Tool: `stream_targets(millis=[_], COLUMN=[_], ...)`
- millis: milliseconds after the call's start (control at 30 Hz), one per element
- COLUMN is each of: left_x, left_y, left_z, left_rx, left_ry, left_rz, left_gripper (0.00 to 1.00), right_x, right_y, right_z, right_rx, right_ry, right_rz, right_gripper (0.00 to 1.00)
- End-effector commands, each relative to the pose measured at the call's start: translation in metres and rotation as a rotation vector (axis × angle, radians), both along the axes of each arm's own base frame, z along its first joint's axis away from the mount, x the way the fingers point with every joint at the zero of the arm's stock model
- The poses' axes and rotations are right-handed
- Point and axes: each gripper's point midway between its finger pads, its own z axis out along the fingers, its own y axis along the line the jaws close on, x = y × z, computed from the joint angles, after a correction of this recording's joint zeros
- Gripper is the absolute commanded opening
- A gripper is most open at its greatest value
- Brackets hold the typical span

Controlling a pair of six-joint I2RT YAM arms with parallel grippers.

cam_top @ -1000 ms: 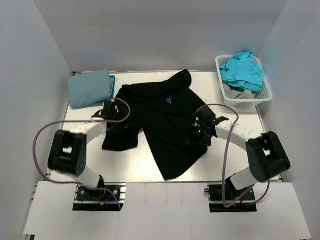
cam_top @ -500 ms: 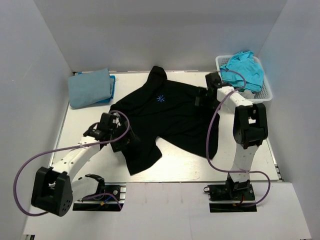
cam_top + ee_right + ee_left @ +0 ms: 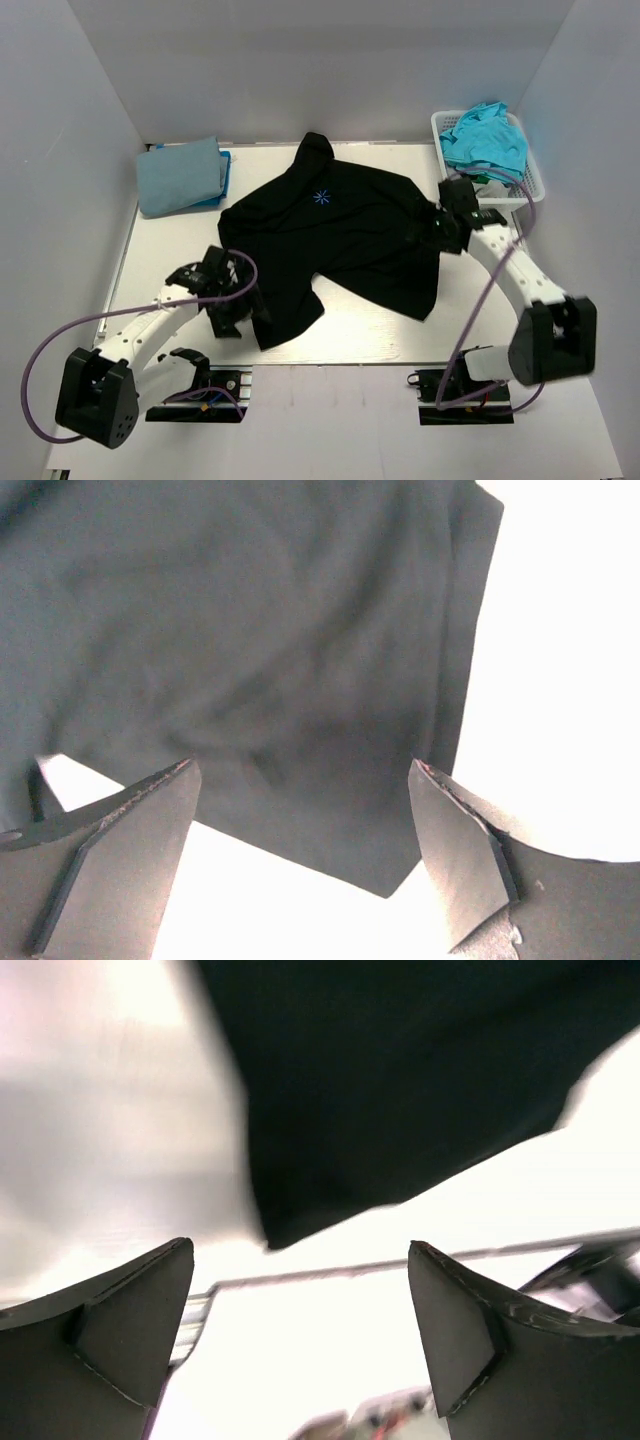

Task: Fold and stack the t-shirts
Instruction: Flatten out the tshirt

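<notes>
My left gripper sinks with open fingers and draws back onto the black t-shirt's near corner (image 3: pixel 264 342) (image 3: pixel 277 1232) next, as it lies on the tabletop beyond the empty fingers.
A large black t-shirt (image 3: pixel 340 235) with a small blue logo lies spread across the middle of the table. My left gripper (image 3: pixel 238 312) hovers open at its near-left corner; in the left wrist view that black corner (image 3: pixel 400 1090) lies just beyond the empty fingers (image 3: pixel 130 1310). My right gripper (image 3: pixel 435 225) is open over the shirt's right edge. In the right wrist view the black cloth (image 3: pixel 270 650) shows between its fingertips (image 3: pixel 450 830), which hold nothing. A folded light blue t-shirt (image 3: pixel 180 175) rests at the back left. A turquoise t-shirt (image 3: pixel 487 140) fills the basket.
A white slotted basket (image 3: pixel 530 185) stands at the back right corner. White walls enclose the table on three sides. The table's near edge (image 3: pixel 330 360) runs just in front of the black shirt's hem, with both arm bases below it.
The black shirt was turned and dragged left and back, then lay still. My right gripper went up toward the basket and now hovers over the shirt's right edge. My left gripper drew nearer the front.
</notes>
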Motion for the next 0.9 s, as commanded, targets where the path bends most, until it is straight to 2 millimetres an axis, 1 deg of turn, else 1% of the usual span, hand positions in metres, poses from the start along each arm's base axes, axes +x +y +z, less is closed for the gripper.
stream_targets(millis=[0, 33, 67, 133, 200, 233, 267, 300, 333, 367, 400, 433, 467, 533, 567, 600, 633, 667, 700, 733, 767, 800, 867], left_x=[-0.035, -0.040, -0.044, -0.055, -0.060, -0.056, -0.059, -0.060, -0.057, -0.058, -0.059, -0.058, -0.057, -0.051, -0.046, -0.046, -0.040, -0.034, -0.033, -0.029, -0.024, -0.023, -0.017], left_y=[-0.002, -0.004, -0.004, -0.007, -0.012, -0.016, -0.015, -0.013, -0.015, -0.016, -0.015, -0.013, -0.016, -0.019, -0.023, -0.024, -0.027, -0.033, -0.034, -0.039, -0.043, -0.041, -0.043], left_z=[-0.005, -0.004, -0.007, -0.018, -0.026, -0.025, -0.029, -0.033, -0.032, -0.035, -0.037, -0.042, -0.044, -0.046, -0.048, -0.050, -0.049, -0.047, -0.049, -0.045, -0.042, -0.044, -0.039], left_rx=[-0.029, -0.030, -0.025, -0.021, -0.031, -0.041, -0.012, 0.013, 0.018, 0.031, 0.048, 0.079, 0.088, 0.093, 0.100, 0.109, 0.108, 0.095, 0.096, 0.084, 0.073, 0.090, 0.085], left_ry=[0.086, 0.087, 0.099, 0.146, 0.171, 0.148, 0.155, 0.165, 0.154, 0.150, 0.157, 0.159, 0.152, 0.141, 0.126, 0.126, 0.108, 0.087, 0.088, 0.070, 0.052, 0.050, 0.022], left_rz=[-0.039, -0.054, -0.062, -0.077, -0.088, -0.103, -0.110, -0.117, -0.115, -0.136, -0.133, -0.127, -0.134, -0.130, -0.139, -0.139, -0.136, -0.145, -0.145, -0.154, -0.154, -0.158, -0.154], left_gripper=[0.97, 0.96, 0.95, 0.92, 0.91, 0.89, 0.88, 0.86, 0.85, 0.82, 0.81, 0.81, 0.80, 0.78, 0.73, 0.71, 0.69, 0.65, 0.54, 0.49, 0.42, 0.28, 0.07], right_x=[-0.046, -0.057, -0.068, -0.078, -0.089, -0.092, -0.100, -0.105, -0.108, -0.111, -0.117, -0.117, -0.121, -0.135, -0.138, -0.147, -0.155, -0.158, -0.161, -0.165, -0.166, -0.164, -0.163], right_y=[-0.004, -0.006, -0.009, -0.009, -0.012, -0.012, -0.015, -0.010, -0.012, -0.013, -0.014, -0.016, -0.016, -0.017, -0.015, -0.017, -0.018, -0.019, -0.019, -0.018, -0.017, -0.016, -0.017], right_z=[-0.010, -0.013, -0.019, -0.015, -0.020, -0.022, -0.029, -0.030, -0.032, -0.033, -0.036, -0.035, -0.036, -0.041, -0.041, -0.046, -0.052, -0.055, -0.058, -0.066, -0.069, -0.072, -0.080], right_rx=[0.059, 0.067, 0.064, 0.083, 0.083, 0.092, 0.085, 0.117, 0.115, 0.115, 0.107, 0.112, 0.116, 0.116, 0.131, 0.126, 0.124, 0.129, 0.131, 0.137, 0.144, 0.147, 0.135], right_ry=[0.081, 0.093, 0.121, 0.109, 0.132, 0.138, 0.162, 0.182, 0.197, 0.203, 0.225, 0.218, 0.227, 0.246, 0.253, 0.279, 0.300, 0.308, 0.317, 0.327, 0.334, 0.329, 0.339], right_rz=[-0.061, -0.075, -0.080, -0.089, -0.106, -0.124, -0.134, -0.124, -0.137, -0.147, -0.148, -0.158, -0.162, -0.159, -0.164, -0.169, -0.187, -0.203, -0.211, -0.221, -0.225, -0.222, -0.217], right_gripper=[0.90, 0.90, 0.90, 0.90, 0.90, 0.90, 0.90, 0.90, 0.90, 0.90, 0.90, 0.90, 0.90, 0.90, 0.90, 0.90, 0.90, 0.90, 0.90, 0.90, 0.90, 0.90, 0.90])
